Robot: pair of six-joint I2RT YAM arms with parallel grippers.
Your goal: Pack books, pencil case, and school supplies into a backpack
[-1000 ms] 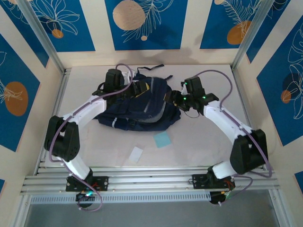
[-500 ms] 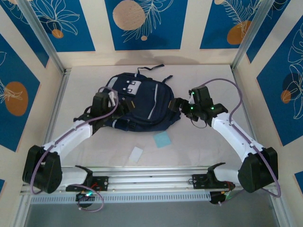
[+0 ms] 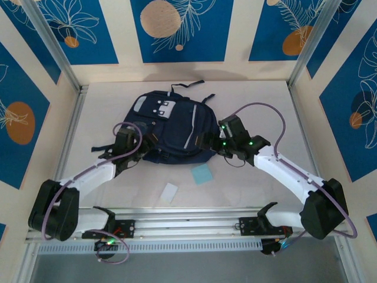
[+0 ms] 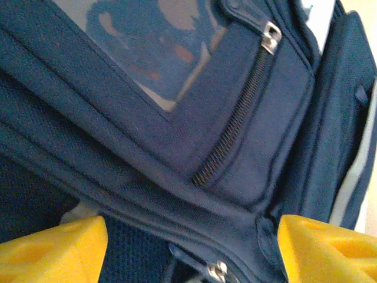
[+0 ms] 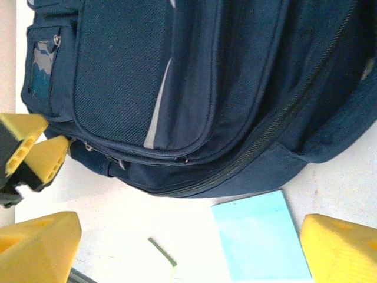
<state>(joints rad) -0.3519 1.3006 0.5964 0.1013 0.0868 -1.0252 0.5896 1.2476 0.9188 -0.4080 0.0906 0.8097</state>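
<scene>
My right gripper is about to move down and along the backpack's near edge to the dark zipper pull [image 5: 88, 146], which lies beside the left gripper's yellow fingers.
The navy backpack [image 3: 174, 124] lies flat mid-table, front pocket with its white patch facing up. My left gripper [image 3: 146, 140] is at its near-left edge, open; in the left wrist view its yellow fingers [image 4: 53, 247] stand wide apart over the fabric [image 4: 177, 147], with a zipper pull [image 4: 217, 272] between them. My right gripper [image 3: 204, 141] is open at the bag's near-right edge, above the light-blue pad [image 5: 259, 242]. The pad [image 3: 202, 174] and the white piece [image 3: 169, 192] lie on the table. Books and pencil case are out of view.
Metal rails [image 3: 188, 221] run along the near edge by the arm bases. Patterned walls [image 3: 177, 29] close in the back and sides. The left gripper's yellow fingertips [image 5: 32, 153] sit at the left of the right wrist view.
The left arm pulled back from the top of the bag to its near-left edge. The bag settled flatter, front pocket up. The right gripper moved left to the bag's near-right edge.
</scene>
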